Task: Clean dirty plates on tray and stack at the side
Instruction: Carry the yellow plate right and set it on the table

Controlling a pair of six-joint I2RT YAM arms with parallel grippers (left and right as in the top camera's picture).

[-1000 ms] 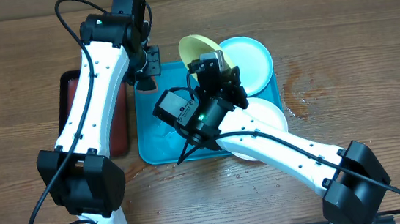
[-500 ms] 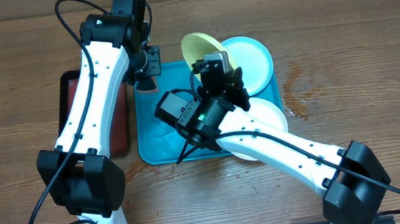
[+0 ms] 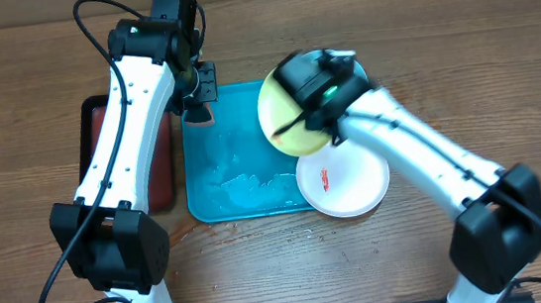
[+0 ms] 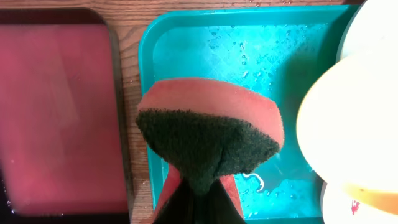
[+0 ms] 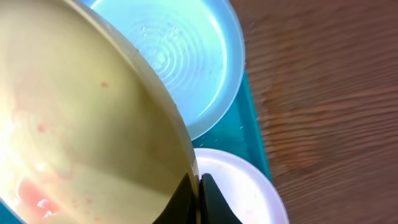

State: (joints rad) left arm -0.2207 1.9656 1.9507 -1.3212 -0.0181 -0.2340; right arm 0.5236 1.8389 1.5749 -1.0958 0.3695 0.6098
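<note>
My right gripper carries the yellow-green plate to the right in the overhead view next, then lowers it onto open table [image 3: 451,104] [image 5: 340,108] beside the turquoise tray.
My right gripper [image 3: 333,137] [image 5: 199,198] is shut on the rim of the yellow-green plate [image 3: 282,123] [image 5: 81,143], held tilted above the turquoise tray [image 3: 242,164] [image 4: 186,43]. Pink smears show on its face. The pale cyan plate [image 5: 186,62] lies behind it, mostly hidden in the overhead view. The white plate [image 3: 345,182] [image 5: 249,186] with a red smear lies at the tray's right front corner. My left gripper [image 3: 195,89] [image 4: 199,199] is shut on a red and dark green sponge [image 4: 208,134] above the tray's left end.
A smaller black tray with a red inside [image 3: 156,153] [image 4: 56,106] lies left of the turquoise tray. Water and foam lie on the turquoise tray's floor [image 3: 254,188]. Bare wooden table [image 3: 461,63] spreads to the right.
My right arm has swung to the right and turned over, carrying the yellow-green plate from the tray's back edge to above its right part. The white plate now shows. The left arm stayed still.
</note>
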